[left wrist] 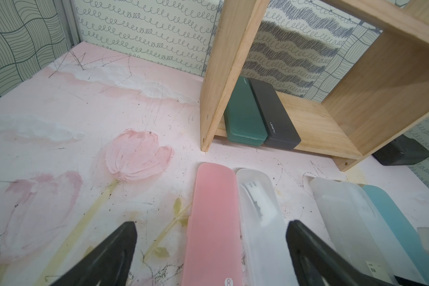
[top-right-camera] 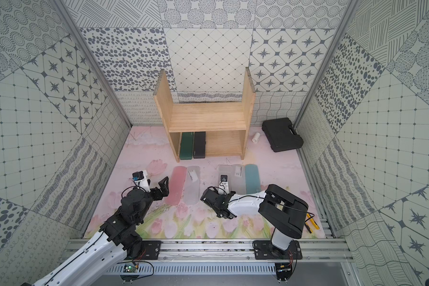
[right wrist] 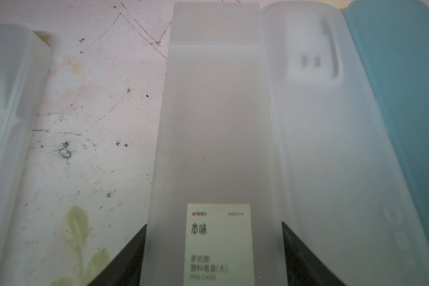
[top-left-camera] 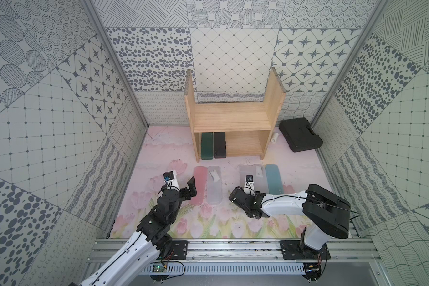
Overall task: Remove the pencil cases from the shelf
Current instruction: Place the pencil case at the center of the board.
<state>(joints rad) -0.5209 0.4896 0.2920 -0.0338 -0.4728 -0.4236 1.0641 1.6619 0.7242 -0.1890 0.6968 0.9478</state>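
The gap before the shelved cases is narrow. My right gripper must next slide the labelled frosted case sideways across the mat toward the blue case [top-left-camera: 273,179] [right wrist: 400,85] and let go of it.
The pine shelf [top-left-camera: 230,116] stands at the back in both top views. Its lower tier holds a dark green pencil case [top-left-camera: 206,145] and a black one [top-left-camera: 219,144], side by side [left wrist: 243,114]. On the mat in front lie a pink case [top-left-camera: 198,184], a frosted case [top-left-camera: 214,185], two more frosted cases [top-left-camera: 259,175] and a blue case [top-left-camera: 273,178]. My left gripper [left wrist: 211,222] hangs open just above the pink case [left wrist: 212,218]. My right gripper [right wrist: 213,224] is shut on the near end of a labelled frosted case [right wrist: 216,123], near the blue case.
A large black tool case [top-left-camera: 301,135] and a small white cylinder [top-left-camera: 275,137] sit right of the shelf. Patterned walls close in on three sides. A metal rail [top-left-camera: 233,250] runs along the front. Yellow and black pens [top-right-camera: 312,221] lie at the mat's right edge.
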